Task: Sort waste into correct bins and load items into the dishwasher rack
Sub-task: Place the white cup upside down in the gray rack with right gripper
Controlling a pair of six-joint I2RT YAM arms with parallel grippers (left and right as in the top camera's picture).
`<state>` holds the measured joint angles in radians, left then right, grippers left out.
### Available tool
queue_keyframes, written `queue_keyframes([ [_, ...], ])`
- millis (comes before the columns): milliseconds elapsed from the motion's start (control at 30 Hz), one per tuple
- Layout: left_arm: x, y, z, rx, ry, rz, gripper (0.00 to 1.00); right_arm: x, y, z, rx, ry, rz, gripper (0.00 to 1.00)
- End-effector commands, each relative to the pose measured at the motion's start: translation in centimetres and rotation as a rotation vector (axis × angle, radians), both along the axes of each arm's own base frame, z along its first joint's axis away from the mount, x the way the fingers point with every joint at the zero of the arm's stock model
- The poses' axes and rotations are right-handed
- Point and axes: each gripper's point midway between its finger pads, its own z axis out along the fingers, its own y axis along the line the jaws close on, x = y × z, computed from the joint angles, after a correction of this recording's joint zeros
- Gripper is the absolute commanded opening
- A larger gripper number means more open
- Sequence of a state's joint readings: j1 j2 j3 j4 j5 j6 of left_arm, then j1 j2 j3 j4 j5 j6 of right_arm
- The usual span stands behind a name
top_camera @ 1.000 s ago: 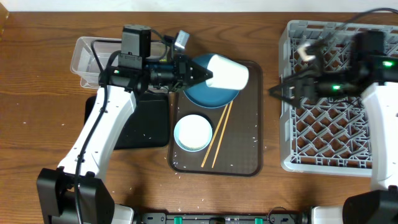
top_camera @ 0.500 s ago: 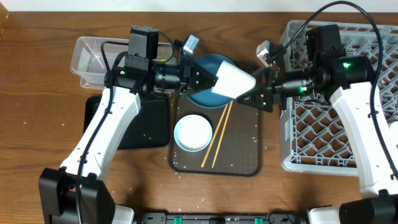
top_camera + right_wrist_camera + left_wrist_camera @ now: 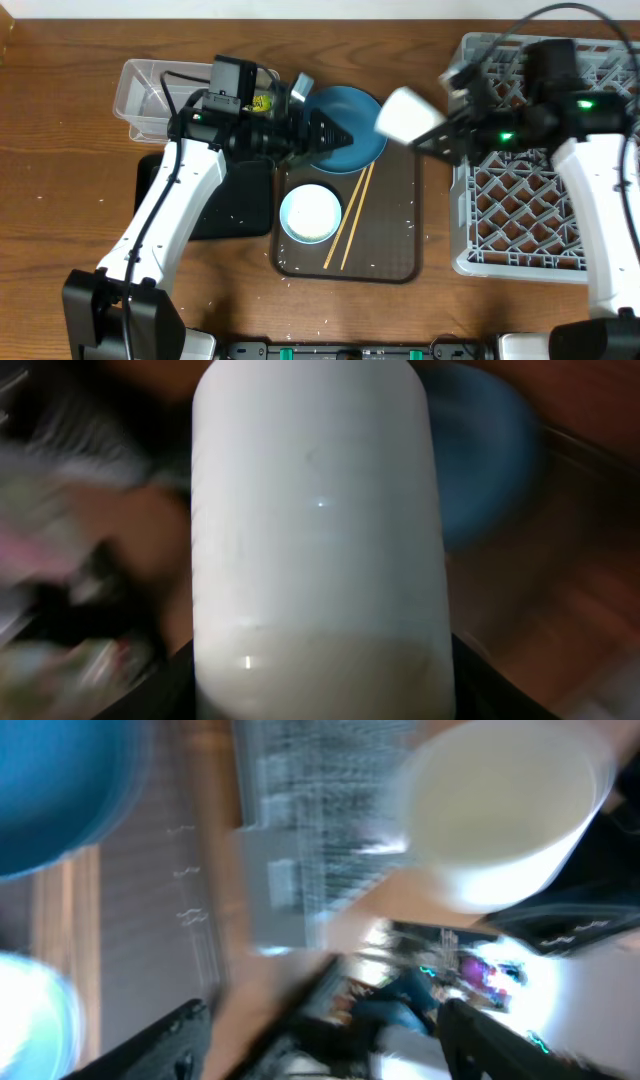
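Observation:
Next, my right gripper moves to the right in the overhead view and down, and releases the cream cup [image 3: 403,112] onto the dishwasher rack's near part, where empty slots show.
The cream cup [image 3: 403,112] hangs in the air between the brown tray and the dishwasher rack [image 3: 520,200], with my right gripper [image 3: 424,128] shut on its sides. It fills the right wrist view as the cup [image 3: 315,540] between the right gripper [image 3: 320,695] jaws. My left gripper [image 3: 342,137] stands open and empty over the round blue dish [image 3: 366,142], apart from the cup [image 3: 500,815]. The white bowl [image 3: 310,213] and two chopsticks [image 3: 350,220] lie on the brown tray.
The clear tub [image 3: 150,95] is at the back left, with something yellow [image 3: 262,103] at its right end. The black tray [image 3: 215,200] lies under my left arm. The brown serving tray [image 3: 390,240] holds the dishes. White rice grains [image 3: 237,213] dot the surfaces.
The cup passed from my left gripper to my right one. The left jaws opened and drew back left, and the right arm carried the cup right, towards the rack.

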<state>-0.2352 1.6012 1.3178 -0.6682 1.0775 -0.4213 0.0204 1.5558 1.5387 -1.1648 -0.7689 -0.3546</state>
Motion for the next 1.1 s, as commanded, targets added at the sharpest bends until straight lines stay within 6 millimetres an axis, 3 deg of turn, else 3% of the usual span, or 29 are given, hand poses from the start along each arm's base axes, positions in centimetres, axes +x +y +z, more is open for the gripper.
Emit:
queue_keyframes([
  [0, 1.2, 4.1, -4.3, 0.354, -0.101, 0.092, 0.78, 1.6, -9.8, 0.1, -0.251, 0.078, -0.502, 0.15],
  [133, 0.6, 8.8, -4.9, 0.601, -0.123, 0.189, 0.79, 0.3, -19.2, 0.2, -0.414, 0.15, -0.879, 0.07],
  [233, 0.2, 11.7, -3.6, 0.728, -0.175, 0.27, 0.79, -1.0, -24.2, 0.4, -0.44, 0.19, -1.083, 0.03],
  [333, -0.2, 12.9, -1.8, 0.768, -0.238, 0.322, 0.79, -2.5, -28.2, 0.3, -0.423, 0.233, -1.244, 0.01],
  [500, -0.9, 13.1, 0.3, 0.746, -0.297, 0.35, 0.82, -4.5, -33.4, -1.2, -0.412, 0.31, -1.4, 0.05],
  [667, -1.6, 13.3, 0.0, 0.756, -0.272, 0.339, 0.82, -5.6, -38.1, -3.9, -0.376, 0.4, -1.528, 0.11],
  [867, -2.3, 13.4, -0.4, 0.767, -0.245, 0.326, 0.82, -5.7, -40.7, -7.3, -0.318, 0.487, -1.587, 0.2],
  [933, -2.4, 13.4, -0.4, 0.769, -0.24, 0.324, 0.82, -5.6, -41.2, -8.2, -0.316, 0.505, -1.592, 0.27],
  [1000, -2.4, 13.4, -0.5, 0.77, -0.239, 0.323, 0.82, -5.5, -41.4, -8.9, -0.315, 0.521, -1.588, 0.48],
  [1067, -2.4, 13.4, -0.5, 0.769, -0.239, 0.323, 0.82, -4.8, -41.5, -9.4, -0.29, 0.515, -1.577, 0.77],
])
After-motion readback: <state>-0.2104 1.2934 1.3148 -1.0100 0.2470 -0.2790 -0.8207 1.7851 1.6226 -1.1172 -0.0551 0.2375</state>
